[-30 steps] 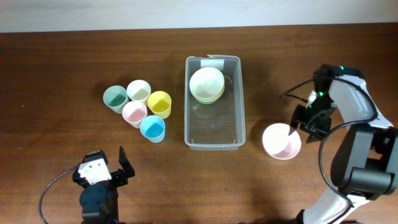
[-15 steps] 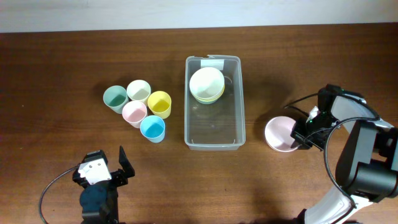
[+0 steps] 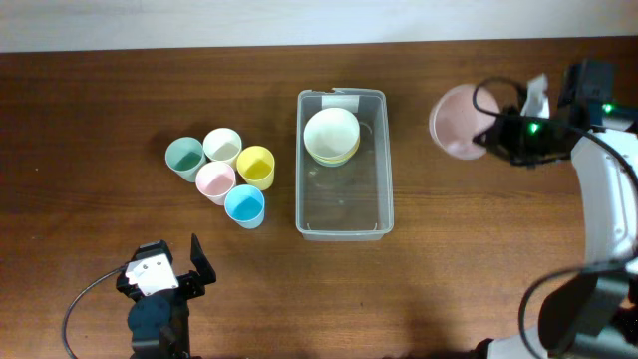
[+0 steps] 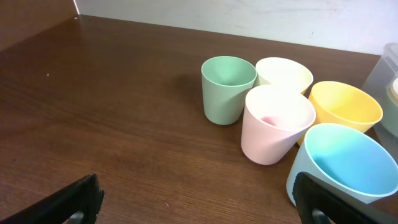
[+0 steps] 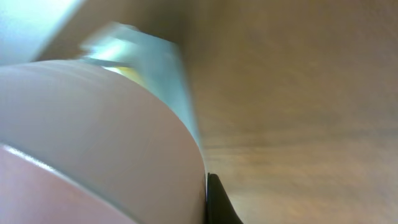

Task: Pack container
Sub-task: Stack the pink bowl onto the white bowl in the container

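Observation:
The pink bowl [image 3: 457,122] needs to go left in the overhead view next, over the stacked cream bowl [image 3: 331,133], in my right gripper. My right gripper should then lower it and let it go.
The clear container [image 3: 344,204] lies mid-table with a cream bowl [image 3: 331,133] stacked on a yellow one at its labelled end. Its corner shows at the right edge of the left wrist view, container [image 4: 387,68]. My right gripper [image 3: 495,136] is shut on the rim of a pink bowl [image 3: 457,122], held tilted in the air to the right of the container's far end. In the right wrist view the pink bowl [image 5: 93,143] fills the lower left of the frame beside one dark fingertip [image 5: 214,202]. My left gripper [image 3: 164,261] stands open near the front left, nothing between its fingers [image 4: 314,202].
A group of cups stands left of the container: green [image 3: 183,158], cream [image 3: 222,146], pink [image 3: 214,181], yellow [image 3: 256,166] and blue [image 3: 244,205]. The blue cup [image 4: 345,162] is nearest my left gripper's right finger. The table's far edge runs along the top.
My right gripper closed on the pink bowl's rim at the front right, lifted it off the table and carried it toward the far side. The left arm has not moved.

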You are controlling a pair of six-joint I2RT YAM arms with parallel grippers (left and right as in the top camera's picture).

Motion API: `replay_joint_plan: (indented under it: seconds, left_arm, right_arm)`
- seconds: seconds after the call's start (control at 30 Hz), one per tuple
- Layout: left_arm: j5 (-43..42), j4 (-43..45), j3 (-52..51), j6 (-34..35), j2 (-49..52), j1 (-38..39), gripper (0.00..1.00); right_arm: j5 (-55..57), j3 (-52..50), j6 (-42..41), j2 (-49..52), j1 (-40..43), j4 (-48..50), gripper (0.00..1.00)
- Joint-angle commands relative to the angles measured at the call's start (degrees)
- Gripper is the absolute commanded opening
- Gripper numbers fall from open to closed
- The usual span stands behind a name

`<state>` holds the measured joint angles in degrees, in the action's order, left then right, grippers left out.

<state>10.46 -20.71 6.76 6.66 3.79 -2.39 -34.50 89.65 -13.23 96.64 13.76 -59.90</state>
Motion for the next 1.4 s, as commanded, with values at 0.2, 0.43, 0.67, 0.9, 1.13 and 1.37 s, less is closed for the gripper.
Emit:
replay_joint_plan:
  seconds: [0.2, 0.43, 0.67, 0.9, 1.13, 1.37]
  left_arm:
    - [-0.6, 0.1, -0.4, 0.1, -0.4, 0.0, 1.0]
    - [-0.6, 0.1, -0.4, 0.1, -0.4, 0.0, 1.0]
    - [-0.6, 0.1, -0.4, 0.1, -0.4, 0.0, 1.0]
    - [-0.6, 0.1, -0.4, 0.1, -0.4, 0.0, 1.0]
    - [-0.6, 0.1, -0.4, 0.1, -0.4, 0.0, 1.0]
    - [-0.6, 0.1, -0.4, 0.1, -0.4, 0.0, 1.0]
  right_arm:
    - [13.3, 2.6, -3.6, 2.9, -24.0, 10.1, 0.04]
    - [15.5, 2.6, -7.1, 13.9, -30.3, 26.9, 0.04]
    - [14.2, 2.6, -2.9, 19.9, -30.6, 33.9, 0.39]
    - [14.0, 3.7, -2.3, 19.7, -30.6, 34.4, 0.35]
    - [14.0, 3.7, -4.4, 20.4, -30.6, 35.3, 0.29]
    - [12.6, 3.7, -4.4, 24.9, -31.4, 38.5, 0.29]
